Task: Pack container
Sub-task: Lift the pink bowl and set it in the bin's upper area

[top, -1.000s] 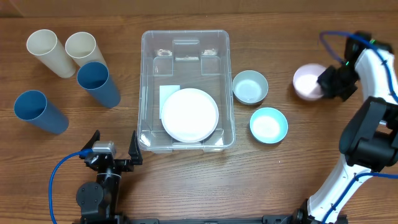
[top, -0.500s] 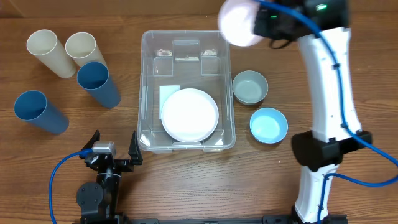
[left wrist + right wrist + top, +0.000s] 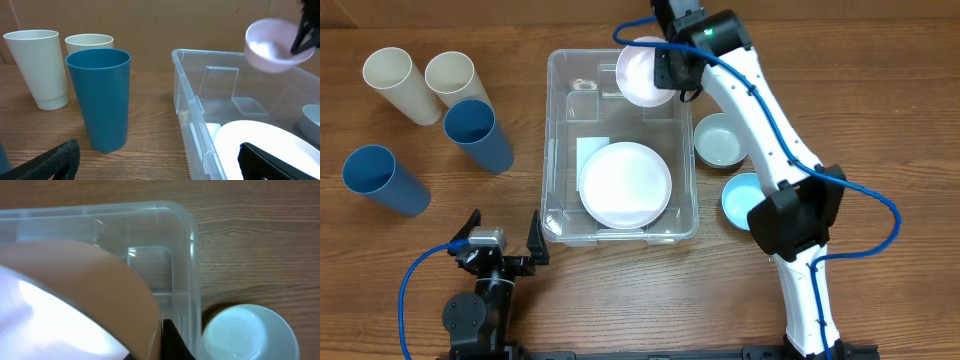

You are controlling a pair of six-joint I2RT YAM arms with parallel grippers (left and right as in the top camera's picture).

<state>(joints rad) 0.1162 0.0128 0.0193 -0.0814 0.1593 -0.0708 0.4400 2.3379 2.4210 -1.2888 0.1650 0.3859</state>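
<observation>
My right gripper lowers the pale pink bowl into the gap next and releases the bowl's rim, since the bin's empty bottom beyond the white plate (image 3: 625,183) lies below the gripper.
The container (image 3: 557,110) is a large clear bin in the middle of the table, with a white plate (image 3: 625,183) lying inside it. My right gripper (image 3: 667,68) is shut on the rim of a pale pink bowl (image 3: 642,72) and holds it above the bin's far right corner. The pink bowl also shows in the left wrist view (image 3: 272,45) and fills the lower left of the right wrist view (image 3: 70,305). My left gripper (image 3: 503,240) is open and empty near the table's front edge, in front of the bin's near left corner (image 3: 192,107).
Two cream cups (image 3: 400,85) (image 3: 455,77) and two blue cups (image 3: 478,133) (image 3: 383,180) stand left of the bin. A grey-blue bowl (image 3: 720,139) and a light blue bowl (image 3: 740,198) sit right of it, the latter partly under my right arm.
My right gripper has lifted the pink bowl from the table's right side and carried it left, to above the bin's far right corner. The left arm has not moved.
</observation>
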